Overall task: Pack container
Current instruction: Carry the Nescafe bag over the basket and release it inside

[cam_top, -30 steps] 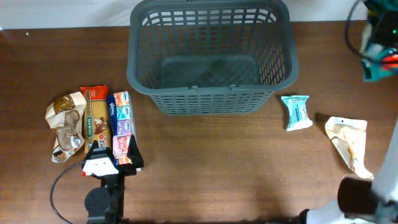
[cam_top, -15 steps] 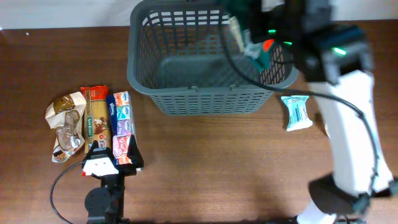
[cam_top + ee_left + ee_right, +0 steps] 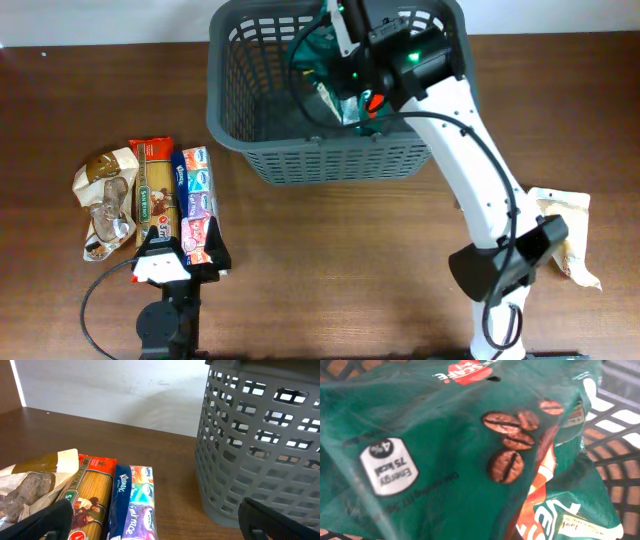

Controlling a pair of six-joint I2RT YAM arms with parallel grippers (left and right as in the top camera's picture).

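Note:
I will stay inside, over the container's bottom by its near side, and open my right gripper to release the coffee packet.
The dark grey container (image 3: pixel 330 148) stands at the back middle of the table; its lattice wall shows in the left wrist view (image 3: pixel 260 445). My right gripper (image 3: pixel 360 85) reaches down inside it, shut on a green coffee packet (image 3: pixel 322 55) that fills the right wrist view (image 3: pixel 450 460); its fingers are hidden there. My left gripper (image 3: pixel 172 262) is open and empty, low over the near end of a row of packets at the left (image 3: pixel 160 527).
At the left lie a crumpled brown packet (image 3: pixel 105 200), a spaghetti packet (image 3: pixel 153 190) and a blue tissue pack (image 3: pixel 195 195). A crumpled beige packet (image 3: pixel 565 225) lies at the right. The right arm crosses the table right of the container.
My right arm has swung in from the far right, over the container's rim and down inside it, carrying the green packet. The left arm has not moved.

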